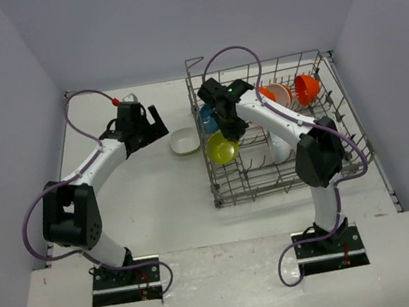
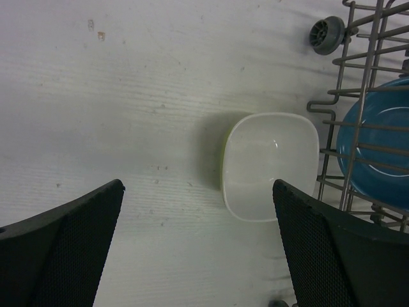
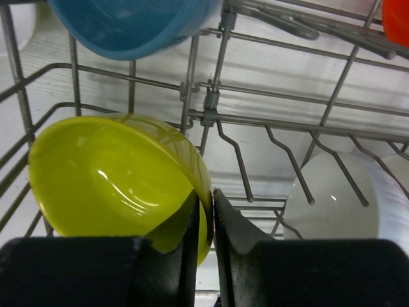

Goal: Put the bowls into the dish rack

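The squarish bowl's near rim is below my left gripper, to its right in the top view, so I should move down and across onto it.
The dish rack [image 1: 338,113] stands on the right of the table. Inside it are a blue bowl [image 1: 207,117], an orange bowl with a white inside [image 1: 279,93], an orange bowl [image 1: 305,88] and a white round bowl [image 1: 277,150]. My right gripper [image 1: 233,129] reaches into the rack's left end. It is shut on the rim of the yellow-green bowl [image 3: 108,179], which is tilted on its side among the tines. A white squarish bowl [image 2: 271,163] sits on the table just left of the rack. My left gripper [image 2: 198,188] hovers open near it and holds nothing.
The rack's wire wall [image 2: 358,64] and a small grey wheel [image 2: 326,33] stand close to the right of the squarish bowl. Grey walls enclose the table on the left, back and right. Purple cables loop over both arms.
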Available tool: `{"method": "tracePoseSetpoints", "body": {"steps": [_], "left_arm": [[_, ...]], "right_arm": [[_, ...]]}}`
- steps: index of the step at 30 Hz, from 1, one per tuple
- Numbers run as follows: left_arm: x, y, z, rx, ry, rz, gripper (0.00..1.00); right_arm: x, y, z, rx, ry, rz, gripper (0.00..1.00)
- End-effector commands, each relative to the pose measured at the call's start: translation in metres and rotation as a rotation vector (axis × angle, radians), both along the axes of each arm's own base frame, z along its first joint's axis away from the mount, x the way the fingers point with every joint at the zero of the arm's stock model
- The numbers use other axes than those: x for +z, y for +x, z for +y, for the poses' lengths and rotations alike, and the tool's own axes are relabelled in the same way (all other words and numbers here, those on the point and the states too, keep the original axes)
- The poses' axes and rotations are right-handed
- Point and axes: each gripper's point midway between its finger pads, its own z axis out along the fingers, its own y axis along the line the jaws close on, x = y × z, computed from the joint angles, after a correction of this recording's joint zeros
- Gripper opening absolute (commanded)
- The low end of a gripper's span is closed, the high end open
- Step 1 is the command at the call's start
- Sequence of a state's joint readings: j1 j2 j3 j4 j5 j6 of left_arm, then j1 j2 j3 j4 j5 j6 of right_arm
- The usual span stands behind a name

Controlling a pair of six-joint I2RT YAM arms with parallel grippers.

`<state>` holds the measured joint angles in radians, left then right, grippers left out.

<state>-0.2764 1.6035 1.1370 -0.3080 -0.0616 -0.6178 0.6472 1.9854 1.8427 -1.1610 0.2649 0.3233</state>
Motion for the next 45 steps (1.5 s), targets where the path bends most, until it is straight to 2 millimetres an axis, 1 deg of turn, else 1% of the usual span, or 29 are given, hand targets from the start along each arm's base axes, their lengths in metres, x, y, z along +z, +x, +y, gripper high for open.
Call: {"method": "tracePoseSetpoints", "body": {"steps": [1, 2, 4, 5, 6, 10, 12, 13, 14, 16, 17, 18, 19, 20, 22, 23, 25, 28, 30, 32, 33, 34, 35, 37, 38, 40, 43, 44, 45], "left_arm": [[0.007, 0.013, -0.010, -0.019, -0.040, -0.029, 1.00], [0.004, 0.013, -0.011, -0.022, -0.042, -0.020, 1.00], [0.002, 0.014, -0.013, -0.026, -0.048, -0.017, 1.00], [-0.001, 0.014, -0.015, -0.032, -0.053, -0.011, 1.00], [-0.002, 0.016, -0.015, -0.032, -0.055, -0.015, 1.00], [-0.014, 0.019, -0.022, -0.053, -0.076, 0.010, 1.00], [-0.021, 0.019, -0.026, -0.062, -0.086, 0.026, 1.00], [-0.023, 0.020, -0.026, -0.061, -0.087, 0.028, 1.00], [-0.026, 0.020, -0.028, -0.067, -0.092, 0.033, 1.00], [-0.034, 0.022, -0.030, -0.068, -0.095, 0.044, 1.00], [-0.037, 0.022, -0.032, -0.075, -0.101, 0.051, 1.00], [-0.039, 0.023, -0.033, -0.079, -0.105, 0.051, 1.00], [-0.043, 0.024, -0.034, -0.080, -0.107, 0.058, 1.00], [-0.044, 0.025, -0.036, -0.087, -0.112, 0.055, 0.99], [-0.053, 0.027, -0.038, -0.091, -0.112, 0.071, 0.95], [-0.058, 0.027, -0.039, -0.092, -0.114, 0.084, 0.91], [-0.064, 0.026, -0.042, -0.097, -0.113, 0.094, 0.87], [-0.074, 0.025, -0.045, -0.102, -0.090, 0.108, 0.82], [-0.082, 0.023, -0.049, -0.113, -0.079, 0.125, 0.75], [-0.083, 0.027, -0.051, -0.115, -0.077, 0.121, 0.70], [-0.088, 0.028, -0.051, -0.111, -0.073, 0.131, 0.65], [-0.090, 0.029, -0.052, -0.107, -0.070, 0.134, 0.58], [-0.090, 0.032, -0.054, -0.108, -0.075, 0.130, 0.48], [-0.096, 0.032, -0.057, -0.116, -0.080, 0.145, 0.32], [-0.094, 0.032, -0.058, -0.116, -0.080, 0.142, 0.15], [-0.091, 0.032, -0.056, -0.102, -0.072, 0.133, 0.00], [-0.072, 0.030, -0.048, -0.072, -0.052, 0.094, 0.00], [-0.054, 0.030, -0.047, -0.070, -0.061, 0.058, 0.00], [-0.050, 0.028, -0.040, -0.045, -0.040, 0.044, 0.00]], "right_arm": [[0.008, 0.012, 0.024, 0.017, 0.096, -0.038, 0.17], [0.009, 0.013, 0.025, 0.017, 0.099, -0.041, 0.23], [0.010, 0.014, 0.022, 0.004, 0.090, -0.053, 0.27], [0.011, 0.015, 0.022, 0.001, 0.088, -0.059, 0.39], [0.012, 0.016, 0.022, -0.004, 0.091, -0.068, 0.44], [0.033, 0.021, 0.021, -0.020, 0.132, -0.147, 0.48], [0.063, 0.020, 0.022, -0.017, 0.202, -0.227, 0.51], [0.060, 0.021, 0.023, -0.014, 0.206, -0.228, 0.54], [0.080, 0.022, 0.025, -0.006, 0.256, -0.285, 0.57], [0.086, 0.015, 0.024, 0.005, 0.290, -0.311, 0.63], [0.109, 0.013, 0.024, 0.003, 0.347, -0.370, 0.65], [0.116, 0.011, 0.022, -0.004, 0.366, -0.392, 0.68], [0.116, 0.007, 0.018, -0.009, 0.372, -0.401, 0.72], [0.137, 0.004, 0.012, -0.031, 0.406, -0.463, 0.74], [0.144, 0.000, 0.000, -0.077, 0.415, -0.503, 0.83], [0.154, -0.005, -0.015, -0.117, 0.404, -0.553, 0.95], [0.164, -0.008, -0.030, -0.167, 0.406, -0.606, 0.99], [0.176, -0.016, -0.056, -0.255, 0.422, -0.684, 0.99], [0.178, -0.026, -0.067, -0.272, 0.436, -0.710, 0.99], [0.179, -0.030, -0.071, -0.282, 0.453, -0.726, 0.99], [0.171, -0.033, -0.073, -0.281, 0.448, -0.716, 0.99], [0.175, -0.037, -0.076, -0.289, 0.467, -0.728, 0.99], [0.167, -0.040, -0.077, -0.291, 0.460, -0.718, 0.99], [0.165, -0.044, -0.082, -0.297, 0.459, -0.722, 0.99], [0.159, -0.046, -0.084, -0.298, 0.451, -0.715, 0.99], [0.159, -0.050, -0.087, -0.303, 0.456, -0.718, 0.99], [0.156, -0.054, -0.086, -0.293, 0.466, -0.711, 0.99], [0.155, -0.055, -0.085, -0.283, 0.469, -0.710, 0.99], [0.159, -0.054, -0.084, -0.264, 0.476, -0.721, 0.99]]}}
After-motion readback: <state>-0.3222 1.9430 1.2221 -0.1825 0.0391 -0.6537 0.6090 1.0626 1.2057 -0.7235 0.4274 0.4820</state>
